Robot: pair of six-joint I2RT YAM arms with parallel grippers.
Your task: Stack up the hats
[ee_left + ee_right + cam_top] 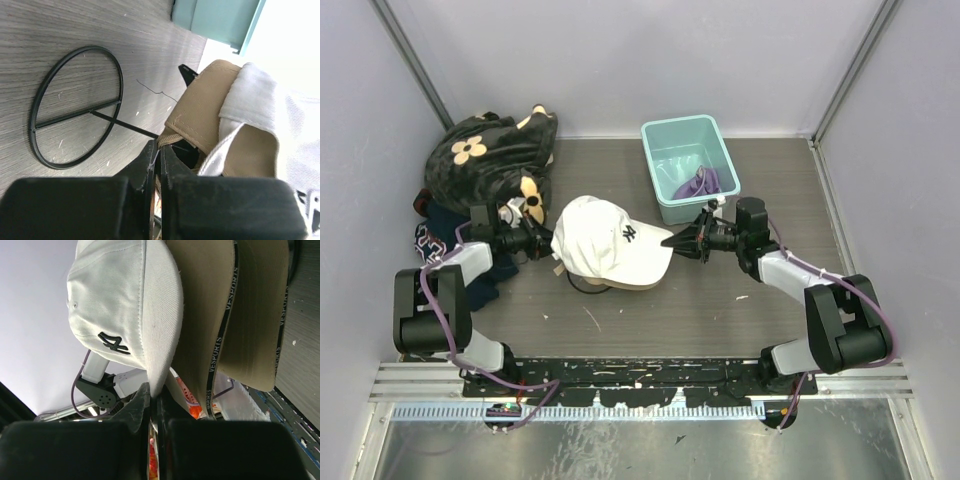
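The white cap already covers the tan cap, so the robot's right gripper should bring the white cap's brim [160,335] down toward the tan cap's brim below the gripper and let go.
The white cap [605,240] lies at the table's middle on top of the tan cap [625,284], whose brim shows beneath it. My left gripper [546,243] is at the caps' back, shut on the tan cap's rear strap [172,136]. Its fingertips [159,146] meet there, beside the white cap's edge [260,100]. My right gripper [672,242] is shut on the white cap's brim [160,335], seen pinched in the right wrist view [154,390]. The tan brim [255,315] hangs beside it. The purple cap [698,183] lies in the teal bin. The black cap is hidden.
The teal bin [665,140] stands at the back right and shows in the left wrist view [215,20]. A black wire ring stand [75,107] stands upright under the caps. Black fabric with tan flowers [485,155] and dark navy clothing [435,240] are piled at the back left.
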